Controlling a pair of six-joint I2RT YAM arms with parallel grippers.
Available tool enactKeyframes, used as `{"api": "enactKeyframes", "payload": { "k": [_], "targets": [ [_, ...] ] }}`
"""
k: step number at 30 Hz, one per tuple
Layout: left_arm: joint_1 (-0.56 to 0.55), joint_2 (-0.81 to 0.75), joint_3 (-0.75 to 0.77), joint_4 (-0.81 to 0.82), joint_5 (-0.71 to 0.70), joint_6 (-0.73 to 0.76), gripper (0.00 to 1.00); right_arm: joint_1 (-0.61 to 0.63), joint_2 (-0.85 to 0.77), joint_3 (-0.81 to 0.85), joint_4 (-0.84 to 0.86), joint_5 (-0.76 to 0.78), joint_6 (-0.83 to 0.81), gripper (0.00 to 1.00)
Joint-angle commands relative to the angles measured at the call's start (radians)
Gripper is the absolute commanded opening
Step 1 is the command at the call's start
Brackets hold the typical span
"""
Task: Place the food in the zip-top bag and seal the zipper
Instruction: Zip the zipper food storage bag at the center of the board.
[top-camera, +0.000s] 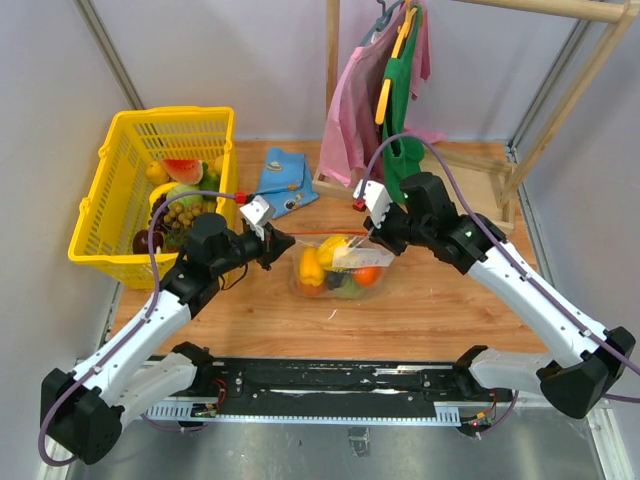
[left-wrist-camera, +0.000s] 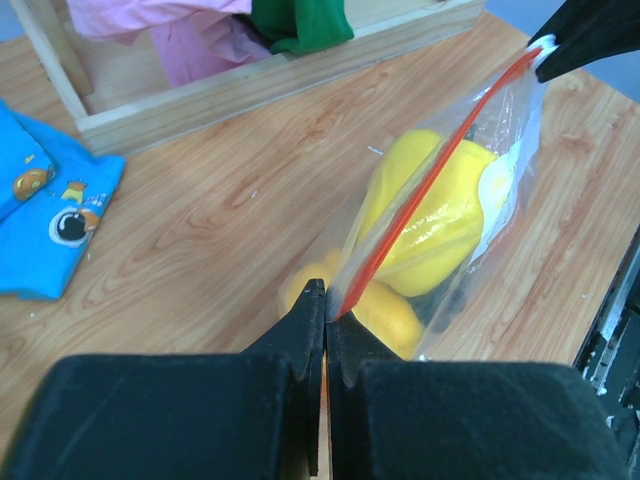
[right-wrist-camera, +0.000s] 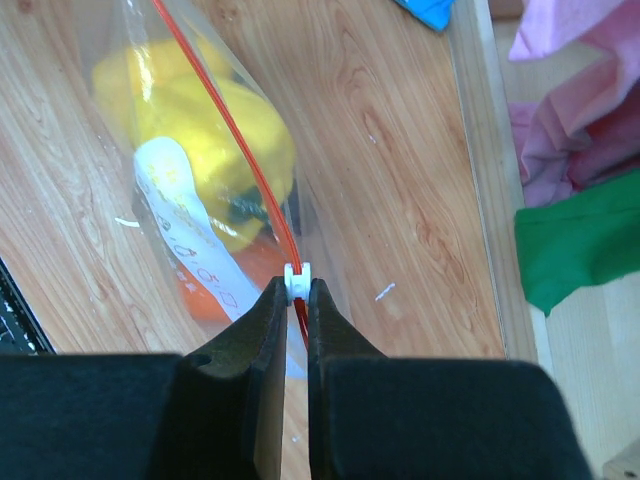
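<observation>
Next, my right gripper turns and lowers the white slider onto the bare tabletop near the rack (right-wrist-camera: 408, 228) for release, since that spot lies below the gripper.
The zip-top bag (top-camera: 335, 268) hangs low over the wooden table between my two grippers. It holds food: yellow pieces (left-wrist-camera: 430, 215) (right-wrist-camera: 190, 110), an orange one (right-wrist-camera: 205, 295) and something dark. Its red zipper (top-camera: 330, 234) (left-wrist-camera: 430, 190) (right-wrist-camera: 225, 120) is stretched taut from one gripper to the other. My left gripper (top-camera: 284, 241) (left-wrist-camera: 327, 300) is shut on the bag's corner at the zipper's left end. My right gripper (top-camera: 374, 236) (right-wrist-camera: 297, 287) is shut on the white slider at the right end. More food, a watermelon slice (top-camera: 183, 170) and grapes (top-camera: 185, 213), lies in the basket.
A yellow basket (top-camera: 105, 200) stands at the left edge of the table. A blue cloth (top-camera: 285, 180) lies behind the bag. A wooden rack (top-camera: 470, 165) with pink and green clothes (top-camera: 400, 100) stands at the back right.
</observation>
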Motion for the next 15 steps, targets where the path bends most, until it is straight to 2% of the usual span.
{"api": "enactKeyframes", "payload": {
  "k": [1, 15],
  "targets": [
    [0.010, -0.036, -0.012, -0.054, -0.103, -0.012, 0.00, -0.051, -0.039, -0.012, -0.071, 0.121, 0.037, 0.01],
    [0.011, -0.069, -0.010, -0.098, -0.132, -0.033, 0.00, -0.179, -0.033, -0.021, -0.129, 0.219, 0.168, 0.01]
  ]
}}
